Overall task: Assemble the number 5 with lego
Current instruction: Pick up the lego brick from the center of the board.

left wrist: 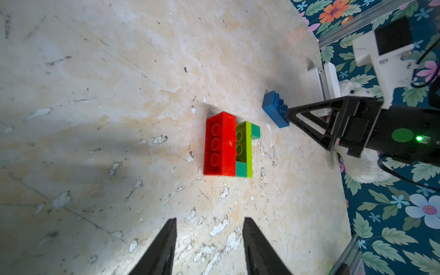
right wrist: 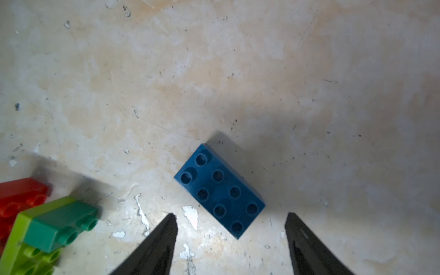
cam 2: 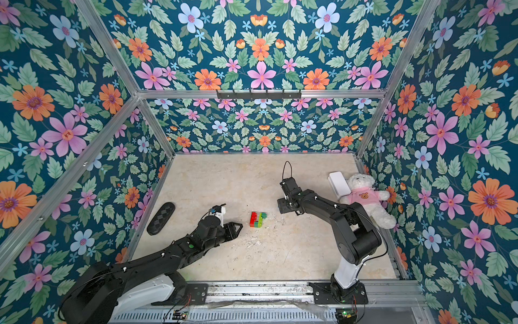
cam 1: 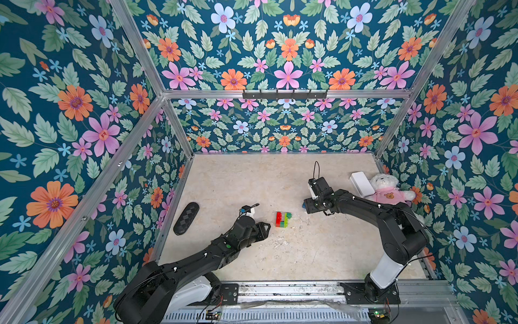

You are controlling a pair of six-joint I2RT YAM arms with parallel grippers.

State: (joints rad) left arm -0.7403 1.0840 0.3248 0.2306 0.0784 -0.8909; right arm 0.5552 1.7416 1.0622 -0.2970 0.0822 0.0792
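Observation:
My right gripper comes down around the blue brick's near end (right wrist: 237,217) next and closes the fingers there, since that end already lies within their wide gap.
A joined lego block (cam 1: 283,219) (cam 2: 258,219) lies on its side mid-table. Its layers are red, dark green, lime and dark green (left wrist: 228,145) (right wrist: 35,226). A separate blue brick (right wrist: 220,194) (left wrist: 276,113) rests studs-up on the table, just right of the block. My right gripper (right wrist: 231,213) (cam 1: 307,207) hovers over the brick's near end, open, its jaws wide apart and touching nothing. In both top views the brick is almost hidden under it. My left gripper (left wrist: 210,218) (cam 1: 267,227) (cam 2: 239,227) is open and empty, a short way left of the block, pointing at it.
A white teddy in a pink shirt (cam 1: 388,188) and a white box (cam 1: 361,183) sit against the right wall behind my right arm. A black oval pad (cam 1: 186,218) lies by the left wall. Flowered walls enclose the table on three sides.

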